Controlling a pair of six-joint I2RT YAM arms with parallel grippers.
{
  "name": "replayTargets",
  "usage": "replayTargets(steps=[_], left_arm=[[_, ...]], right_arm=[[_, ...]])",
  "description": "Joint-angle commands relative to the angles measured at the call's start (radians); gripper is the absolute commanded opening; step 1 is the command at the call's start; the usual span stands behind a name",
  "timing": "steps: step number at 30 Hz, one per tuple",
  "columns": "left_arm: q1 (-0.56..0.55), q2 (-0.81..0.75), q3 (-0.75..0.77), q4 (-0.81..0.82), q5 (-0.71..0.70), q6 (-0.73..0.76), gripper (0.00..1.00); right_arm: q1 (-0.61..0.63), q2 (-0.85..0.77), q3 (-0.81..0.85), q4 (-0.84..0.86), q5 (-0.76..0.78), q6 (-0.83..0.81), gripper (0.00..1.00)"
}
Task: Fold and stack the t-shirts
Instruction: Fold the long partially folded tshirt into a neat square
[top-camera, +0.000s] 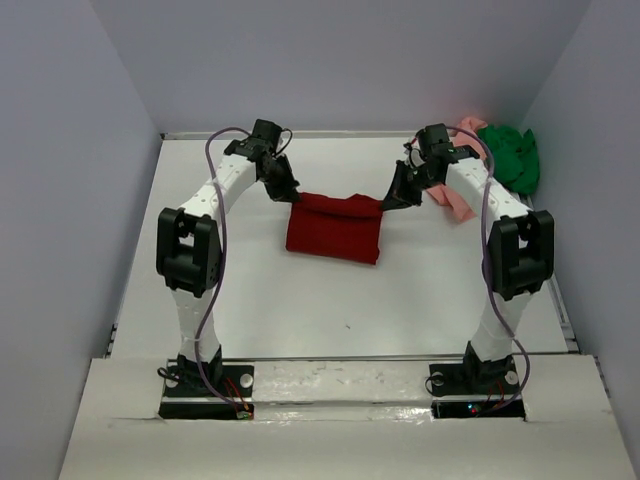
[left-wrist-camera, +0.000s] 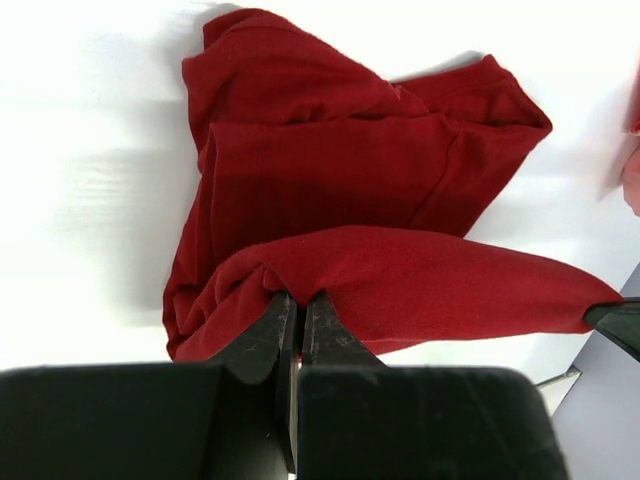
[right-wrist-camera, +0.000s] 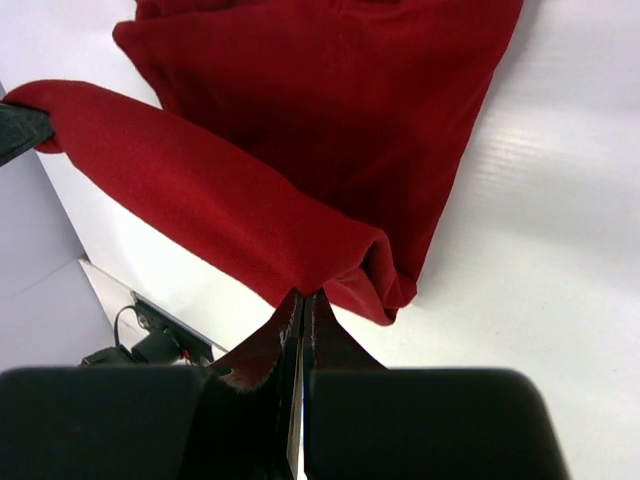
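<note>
Since the t-shirt's pinched edge still hangs lifted above the table, I should lower my left gripper slightly outward onto the folded layer beneath and release the t-shirt's corner.
The dark red t-shirt (top-camera: 335, 228) lies partly folded in the middle of the table. My left gripper (top-camera: 290, 193) is shut on its far left corner. My right gripper (top-camera: 388, 203) is shut on its far right corner. The held far edge is lifted and stretched between them, the rest hanging down to the table. It fills the left wrist view (left-wrist-camera: 350, 190), pinched at the jaws (left-wrist-camera: 298, 300), and the right wrist view (right-wrist-camera: 330, 120), pinched at the jaws (right-wrist-camera: 302, 297). The salmon pink t-shirt (top-camera: 455, 200) and the bright green t-shirt (top-camera: 512, 155) lie crumpled at the far right.
The white table (top-camera: 300, 300) is bounded by grey walls at the back and sides. A raised white ledge (top-camera: 340, 380) at the near edge holds both arm bases.
</note>
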Motion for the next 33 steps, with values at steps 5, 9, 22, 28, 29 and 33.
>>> replayTargets(steps=[5, 9, 22, 28, 29, 33], left_arm=[[0.014, 0.102, 0.146, -0.028, 0.006, 0.036, 0.00], [0.016, 0.156, 0.197, -0.030, 0.005, 0.043, 0.00], [0.016, 0.222, 0.246, -0.036, 0.017, 0.062, 0.00], [0.017, 0.230, 0.258, -0.044, 0.017, 0.070, 0.17], [0.019, 0.228, 0.258, -0.044, 0.014, 0.070, 0.24], [0.019, 0.217, 0.254, -0.025, 0.000, 0.070, 0.44]], right_arm=[[-0.018, 0.093, 0.107, 0.014, 0.001, -0.025, 0.00], [-0.027, 0.139, 0.146, 0.018, 0.009, -0.028, 0.00], [-0.027, 0.235, 0.226, 0.031, 0.021, -0.026, 0.00], [-0.027, 0.230, 0.214, 0.032, 0.029, -0.025, 0.00], [-0.027, 0.228, 0.213, 0.034, 0.030, -0.025, 0.00], [-0.027, 0.225, 0.205, 0.037, 0.034, -0.022, 0.07]])
